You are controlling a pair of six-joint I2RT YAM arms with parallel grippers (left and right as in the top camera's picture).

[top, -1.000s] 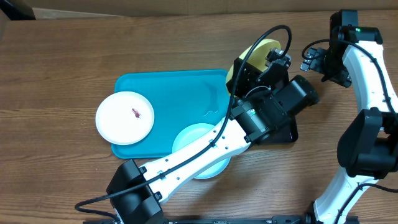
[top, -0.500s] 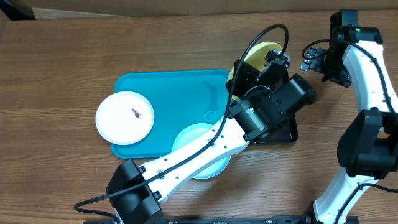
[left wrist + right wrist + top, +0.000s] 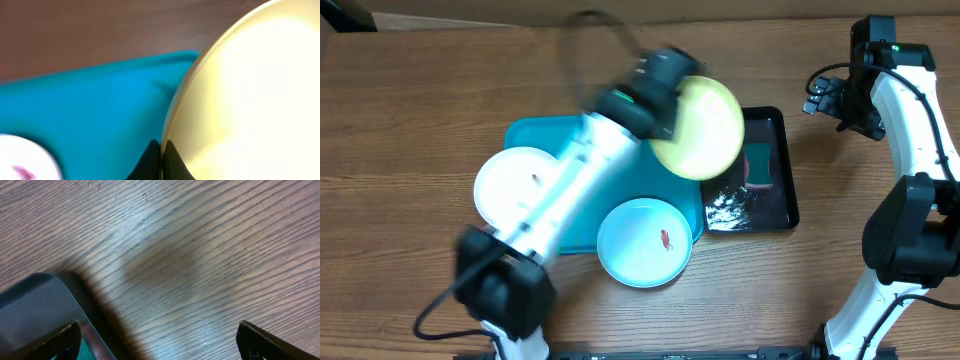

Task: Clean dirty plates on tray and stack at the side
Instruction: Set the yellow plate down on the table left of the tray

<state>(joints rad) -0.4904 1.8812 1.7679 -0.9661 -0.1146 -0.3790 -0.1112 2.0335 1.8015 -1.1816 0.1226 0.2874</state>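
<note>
The tabletop is bare past the white plate (image 3: pixel 505 190), so I must swing my left gripper left in the overhead view, lower the yellow-green plate there and release it.
My left gripper (image 3: pixel 670 98) is shut on the rim of the yellow-green plate (image 3: pixel 700 128), holding it in the air over the right end of the turquoise tray (image 3: pixel 610 135); the arm is blurred. In the left wrist view the fingers (image 3: pixel 161 160) pinch the plate's edge (image 3: pixel 250 100) above the tray (image 3: pixel 100 110). The white plate (image 3: pixel 505 190) lies on the tray's left end with a small red smear. The light blue plate (image 3: pixel 630 245), also smeared, overhangs the tray's front edge. My right gripper (image 3: pixel 825 95) hangs open over bare table.
A glossy black tray (image 3: pixel 775 190) stands right of the turquoise tray, with a green sponge (image 3: pixel 758 165) and white foam (image 3: pixel 725 208) in it. Its corner (image 3: pixel 35 305) shows in the right wrist view beside my right gripper (image 3: pixel 157 340). The table is brown wood.
My left arm has swung fast to the left from over the black tray, carrying the yellow-green plate over the turquoise tray's right end. The black tray is now uncovered. The right arm has not moved.
</note>
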